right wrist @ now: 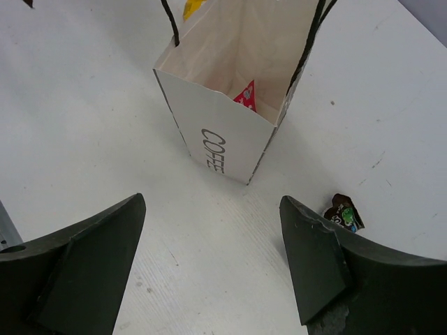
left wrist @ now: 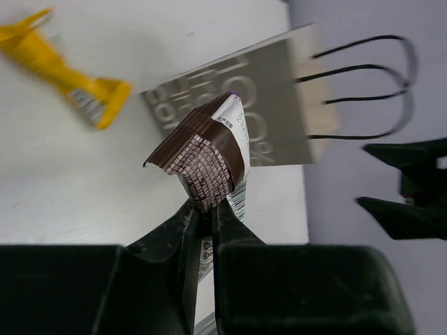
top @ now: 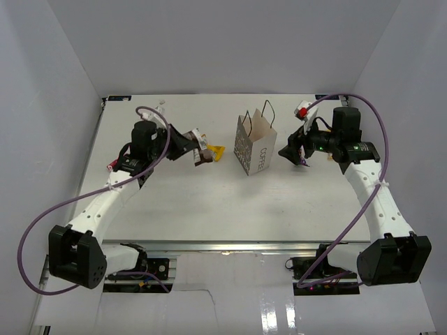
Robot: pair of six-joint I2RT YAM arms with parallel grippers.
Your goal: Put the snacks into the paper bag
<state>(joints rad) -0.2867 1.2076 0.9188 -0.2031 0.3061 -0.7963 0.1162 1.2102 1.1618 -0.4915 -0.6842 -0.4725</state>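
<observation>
My left gripper has the bag's opening (top: 258,126) (left wrist: 318,91) to its right in the top view, so next it should go up and over it to release the brown and white packet.
The white paper bag (top: 254,145) stands upright mid-table with its mouth open. My left gripper (top: 188,146) is to its left, shut on a brown and white snack packet (left wrist: 208,159) and holding it up in front of the bag's lettered side (left wrist: 269,105). A yellow snack (top: 218,152) lies on the table between that gripper and the bag; it also shows in the left wrist view (left wrist: 73,80). My right gripper (right wrist: 209,258) is open and empty just right of the bag (right wrist: 220,136). A red packet (right wrist: 246,95) lies inside the bag. A dark packet (right wrist: 343,213) lies by my right finger.
A yellow item (top: 302,110) sits near the back right, behind the right arm. A small pink item (top: 110,166) lies at the table's left edge. Grey walls close in the table (top: 209,209) on three sides. Purple cables loop from both arms.
</observation>
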